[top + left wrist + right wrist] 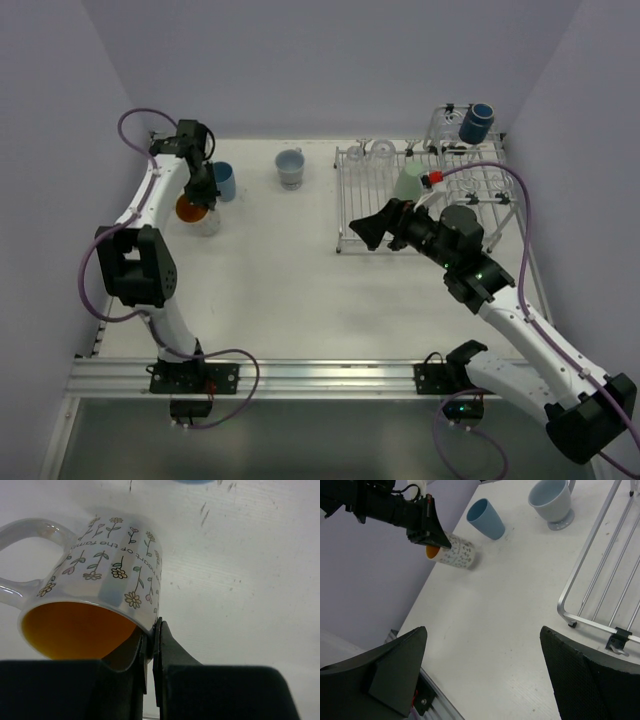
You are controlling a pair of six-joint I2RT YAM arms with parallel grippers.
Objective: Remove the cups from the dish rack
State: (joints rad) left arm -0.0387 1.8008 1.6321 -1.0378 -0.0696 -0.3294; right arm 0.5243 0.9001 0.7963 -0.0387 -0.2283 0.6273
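Observation:
The tipped mug is hanging low over the clear table beside the light blue tumbler. My left gripper will next lower the mug, set its base flat there and open.
My left gripper [198,193] is shut on the rim of a whitish flower-print mug with an orange inside [105,565]. The mug is tipped on its side, low over the table at the far left [197,213]. It also shows in the right wrist view [458,555]. A light blue tumbler [224,181] stands just behind it, and a pale footed cup [290,168] stands further right. The silver dish rack [350,215] holds a pale green tumbler [409,184], clear glasses [370,152] and a navy mug [477,122] in its raised basket. My right gripper [376,232] is open and empty at the rack's front left corner.
Lilac walls close the table on the left, back and right. A metal rail [320,378] runs along the near edge. The rack's corner foot [571,624] shows in the right wrist view beside my right fingers [590,675].

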